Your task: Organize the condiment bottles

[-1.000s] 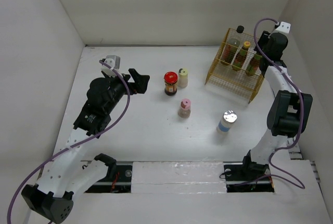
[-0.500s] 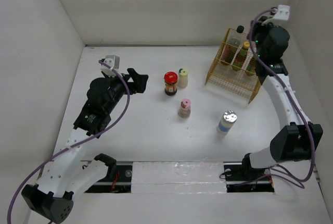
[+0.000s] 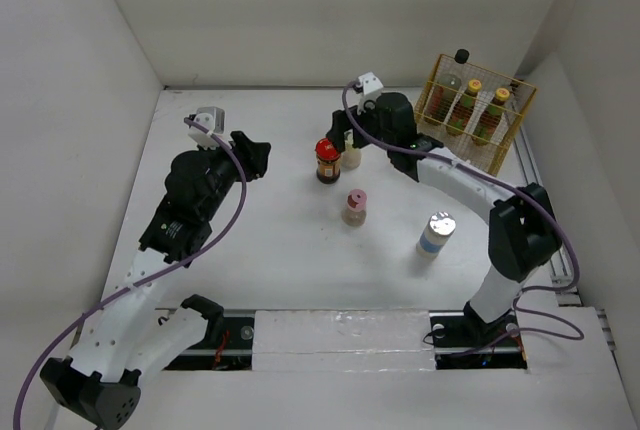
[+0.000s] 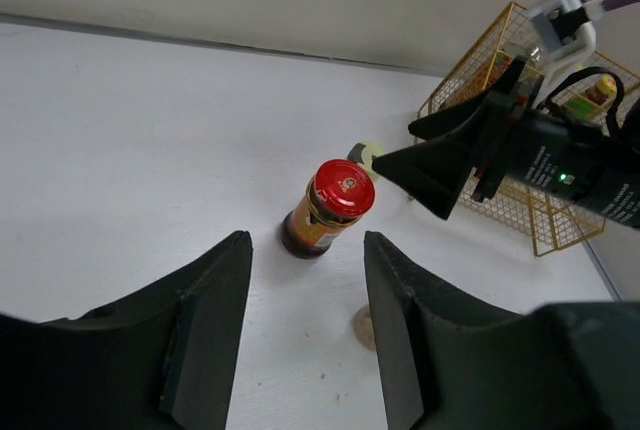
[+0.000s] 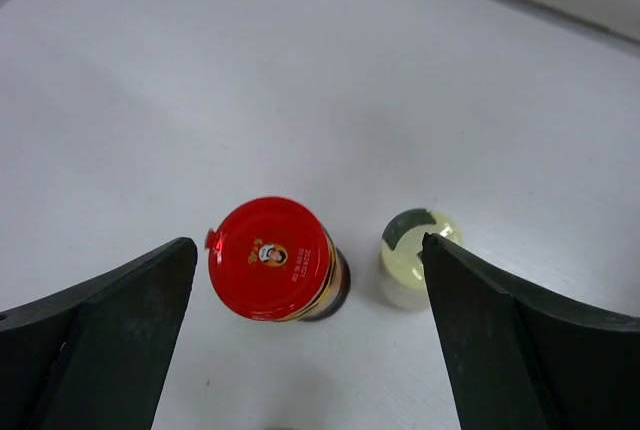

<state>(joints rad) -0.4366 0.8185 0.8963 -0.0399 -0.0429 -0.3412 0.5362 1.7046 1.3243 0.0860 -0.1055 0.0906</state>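
Observation:
I will next move my right gripper down and to the left in the top view, onto the jar's red lid (image 3: 327, 149) (image 5: 271, 259), because the jar stands below the gripper and to that side.
A red-lidded jar (image 3: 327, 158) and a small cream bottle (image 3: 352, 150) stand side by side mid-table. My right gripper (image 3: 345, 136) hovers just above them, open wide; in its wrist view the jar (image 5: 272, 258) and cream bottle (image 5: 418, 250) lie between the spread fingers of the gripper (image 5: 308, 243). My left gripper (image 3: 257, 156) is to their left, open with a narrowed gap and nothing in it, facing the jar (image 4: 335, 205). A pink-capped bottle (image 3: 354, 207) and a silver-lidded bottle (image 3: 436, 233) stand nearer me.
A yellow wire basket (image 3: 508, 148) at the back right holds a black-capped bottle (image 3: 460, 58) and two yellow-capped bottles (image 3: 470, 100). White walls enclose the table on the left, back and right.
The right arm swung from the basket leftward to above the jar and cream bottle, and its jaws opened wide. The left gripper's jaws narrowed.

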